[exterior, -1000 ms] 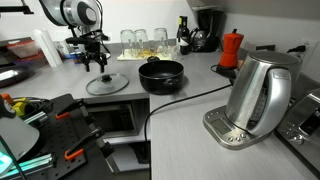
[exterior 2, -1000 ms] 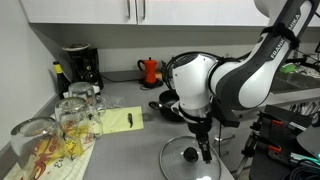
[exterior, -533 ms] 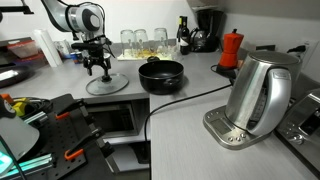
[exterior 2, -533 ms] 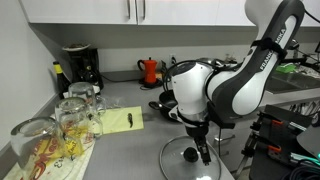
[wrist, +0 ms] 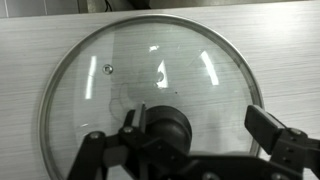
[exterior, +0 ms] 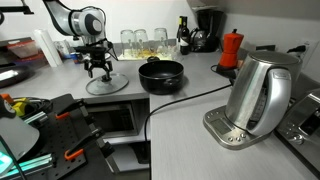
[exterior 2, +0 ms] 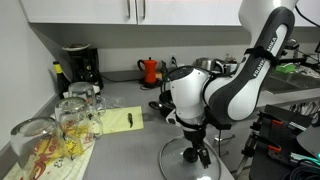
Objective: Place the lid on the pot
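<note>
The robot will next move its gripper slightly away from the counter's edge until it is centred over the dark knob, and then close it.
The clear-glass lid with a metal rim lies flat on the grey counter, beside the black pot. It also shows in the other exterior view and fills the wrist view. My gripper is straight above the lid's centre. In the wrist view the gripper is open, with the dark knob between the fingers, close to one finger and well apart from the other. The pot is mostly hidden behind the arm there.
A steel electric kettle stands near the front with its black cable crossing the counter. A red moka pot, a coffee maker and glasses stand at the back. A yellow note with a pen lies near more glasses.
The gripper has come down closer to the lid and shifted slightly toward its centre. The lid and pot have not moved.
</note>
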`<state>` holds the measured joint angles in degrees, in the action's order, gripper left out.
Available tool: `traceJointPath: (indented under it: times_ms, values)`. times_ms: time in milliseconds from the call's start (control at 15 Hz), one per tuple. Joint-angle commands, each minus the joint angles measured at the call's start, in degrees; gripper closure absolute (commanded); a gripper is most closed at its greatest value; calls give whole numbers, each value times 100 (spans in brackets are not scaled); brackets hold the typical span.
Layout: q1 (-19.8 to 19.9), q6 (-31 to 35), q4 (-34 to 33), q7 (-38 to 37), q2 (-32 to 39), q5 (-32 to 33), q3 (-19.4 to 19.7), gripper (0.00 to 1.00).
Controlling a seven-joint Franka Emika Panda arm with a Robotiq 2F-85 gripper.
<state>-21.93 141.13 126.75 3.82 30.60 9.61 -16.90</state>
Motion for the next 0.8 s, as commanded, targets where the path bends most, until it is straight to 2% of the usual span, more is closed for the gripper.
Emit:
traceJointPath:
  times_ms: [0,733]
  values:
    - [-11,225,-116,261,154,149,38,0]
    - [-94,436,-194,288,183,459,107,0]
